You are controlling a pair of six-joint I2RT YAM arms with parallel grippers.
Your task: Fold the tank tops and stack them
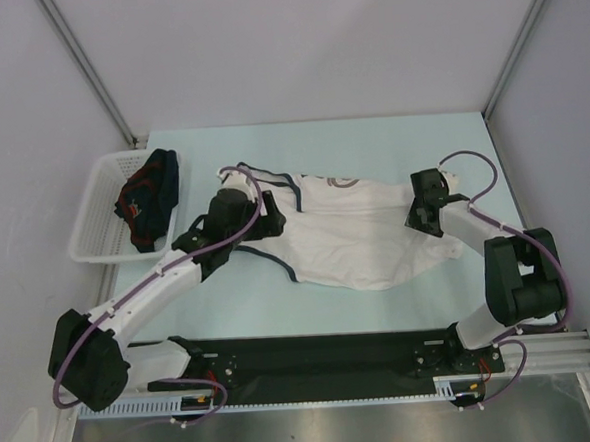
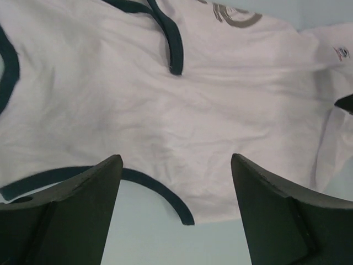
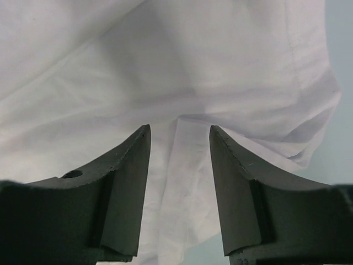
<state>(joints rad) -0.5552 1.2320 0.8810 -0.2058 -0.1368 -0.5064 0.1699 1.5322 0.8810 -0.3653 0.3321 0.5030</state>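
Note:
My left gripper moves back and down onto the near end of the white top's dark armhole trim (image 1: 293, 276) (image 2: 187, 218) next. This is because that corner sticks out at the white top's near edge.
The white tank top (image 1: 356, 239) with dark trim lies spread and rumpled on the pale table, its chest print toward the back. The navy tank top (image 1: 151, 198) with dark-red trim sits bunched in a basket at the left. My left gripper (image 1: 271, 218) is open over the white top's left edge. In the left wrist view the left gripper (image 2: 176, 161) has wide jaws above a dark-trimmed armhole (image 2: 165, 193) of the white top (image 2: 165, 99). My right gripper (image 1: 422, 214) is open at the top's right end. In the right wrist view it (image 3: 179, 131) straddles a fold of white cloth (image 3: 187, 66).
A white plastic basket (image 1: 87, 222) stands at the table's left edge. A black base rail (image 1: 323, 354) runs along the near edge between the arm bases. Grey walls and frame posts close in the back and sides.

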